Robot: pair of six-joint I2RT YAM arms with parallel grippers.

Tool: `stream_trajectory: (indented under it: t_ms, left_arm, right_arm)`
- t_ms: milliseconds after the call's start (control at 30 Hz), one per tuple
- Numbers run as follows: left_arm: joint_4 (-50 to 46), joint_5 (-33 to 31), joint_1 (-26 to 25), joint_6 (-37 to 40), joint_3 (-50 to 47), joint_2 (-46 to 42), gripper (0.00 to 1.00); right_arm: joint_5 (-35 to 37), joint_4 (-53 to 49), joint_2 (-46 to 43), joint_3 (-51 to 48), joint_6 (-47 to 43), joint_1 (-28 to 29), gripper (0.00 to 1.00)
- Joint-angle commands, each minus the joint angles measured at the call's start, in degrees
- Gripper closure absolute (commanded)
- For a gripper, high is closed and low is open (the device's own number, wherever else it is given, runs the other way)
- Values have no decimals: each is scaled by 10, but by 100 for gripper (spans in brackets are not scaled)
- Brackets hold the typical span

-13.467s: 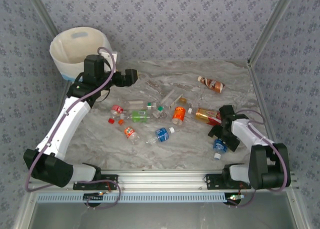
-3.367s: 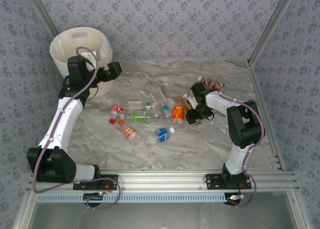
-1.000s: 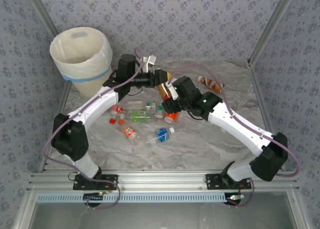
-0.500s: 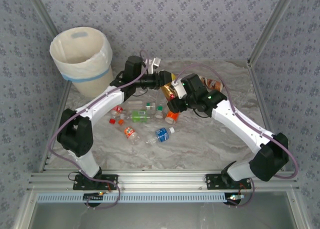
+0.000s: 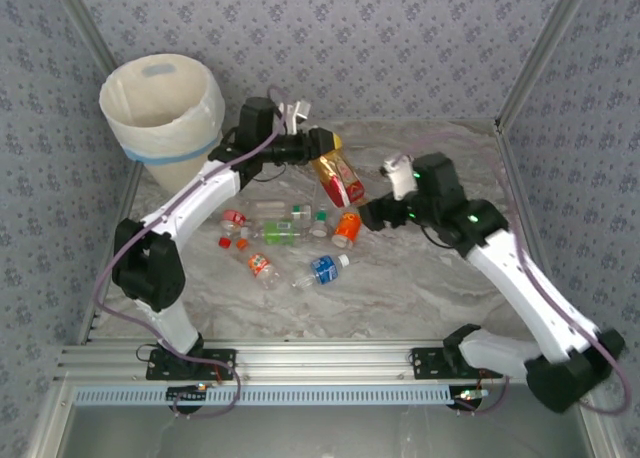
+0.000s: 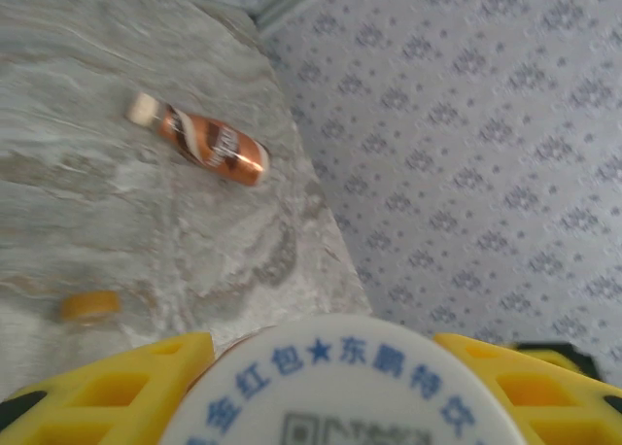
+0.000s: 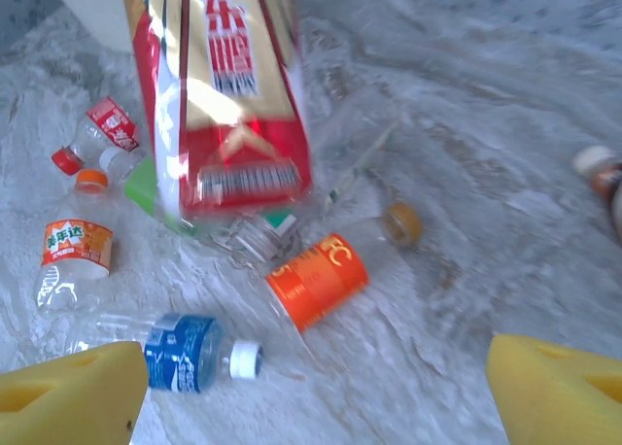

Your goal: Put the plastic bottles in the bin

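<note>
I will swing my left gripper outward past my forearm over the bin's opening (image 5: 158, 100) next and let go of the gold-and-red labelled bottle, because that bottle is clear of the table.
My left gripper (image 5: 316, 144) is shut on the cap end of a gold-and-red labelled plastic bottle (image 5: 340, 178), which hangs tilted above the table. In the left wrist view its white cap (image 6: 360, 392) sits between the yellow fingers (image 6: 107, 387). My right gripper (image 5: 366, 218) is open just right of that bottle, and its yellow fingertips (image 7: 68, 392) stand wide apart with nothing between them. Below it lie an orange-labelled bottle (image 7: 316, 280) and a blue-labelled bottle (image 7: 185, 353). The bin (image 5: 165, 108), cream-white with a light blue band, stands at the far left.
More bottles lie left of centre: a green-labelled one (image 5: 280, 233), a red-labelled one (image 5: 233, 218) and a small orange-labelled one (image 5: 260, 266). A brown bottle (image 5: 425, 168) lies at the back right. Patterned walls close in the table.
The right gripper opened, let go of the gold-and-red bottle and drew back to the right. The left gripper has reached in toward the centre and closed on the bottle.
</note>
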Motion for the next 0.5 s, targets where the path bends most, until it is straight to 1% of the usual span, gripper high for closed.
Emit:
stream_trajectory:
  t_ms: [0, 33, 133, 233, 300, 367, 400, 467]
  left_arm:
    - [-86, -18, 21, 64, 54, -12, 65]
    - [-119, -34, 26, 82, 78, -12, 65]
    - [-179, -87, 49, 119, 133, -26, 64]
    - [-227, -143, 87, 141, 185, -37, 65]
    - [-261, -182, 117, 157, 217, -37, 64]
    - [-292, -230, 147, 170, 264, -34, 64]
    - [-311, -244, 159, 176, 280, -31, 64]
    - [-334, -276, 184, 191, 313, -23, 64]
  right_arm:
    - [8, -103, -88, -18, -1, -12, 6]
    - [6, -112, -114, -24, -1, -17, 6]
    - [-8, -133, -160, -45, 2, -21, 5]
    - [-23, -133, -197, -95, 38, -19, 5]
    - [-6, -99, -233, -139, 54, 3, 3]
    - [-5, -52, -265, -189, 69, 4, 2]
    - [-1, -36, -274, -209, 77, 3, 1]
    - [-5, -4, -275, -241, 89, 2, 1]
